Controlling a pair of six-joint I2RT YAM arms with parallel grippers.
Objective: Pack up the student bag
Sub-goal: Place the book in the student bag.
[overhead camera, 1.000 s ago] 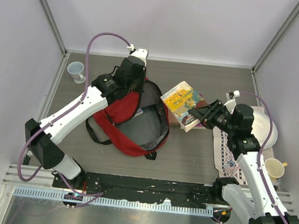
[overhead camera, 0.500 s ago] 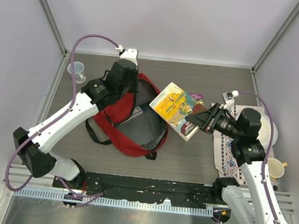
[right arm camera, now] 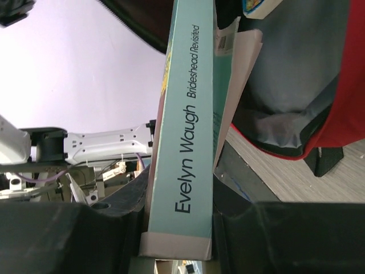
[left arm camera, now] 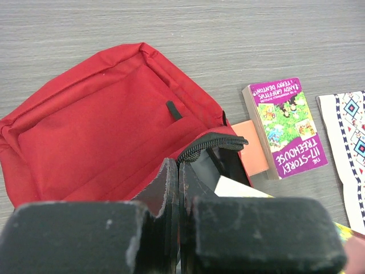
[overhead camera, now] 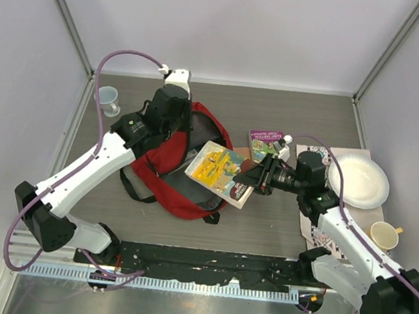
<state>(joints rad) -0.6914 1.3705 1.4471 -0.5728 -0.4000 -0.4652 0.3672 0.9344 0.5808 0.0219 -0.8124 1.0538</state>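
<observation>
My right gripper moves to its left in the top view to the bag's opening (overhead camera: 189, 158) (right arm camera: 285, 74) next, then lowers the book inside and releases it.
The red student bag (overhead camera: 164, 173) lies open at centre left, its grey lining facing up; it also fills the left wrist view (left arm camera: 97, 125). My left gripper (overhead camera: 177, 125) is shut at the bag's zippered rim (left arm camera: 214, 142), pinching its edge. My right gripper (overhead camera: 257, 179) is shut on a book with a yellow cover (overhead camera: 219, 172) and holds it tilted over the bag's mouth. In the right wrist view the book's teal spine (right arm camera: 188, 142) stands clamped between the fingers (right arm camera: 179, 228), loose pages beside it, with the bag (right arm camera: 336, 114) just beyond.
A purple paperback (overhead camera: 266, 142) lies beside an orange item (left arm camera: 254, 145) right of the bag. A patterned cloth (overhead camera: 310, 214), a white plate (overhead camera: 358, 181) and a cream cup (overhead camera: 384, 236) sit at the right. A pale cup (overhead camera: 108, 100) stands far left.
My right arm has swung left, carrying the book from beside the purple paperback to over the bag's opening. My left gripper has stayed at the bag's rim.
</observation>
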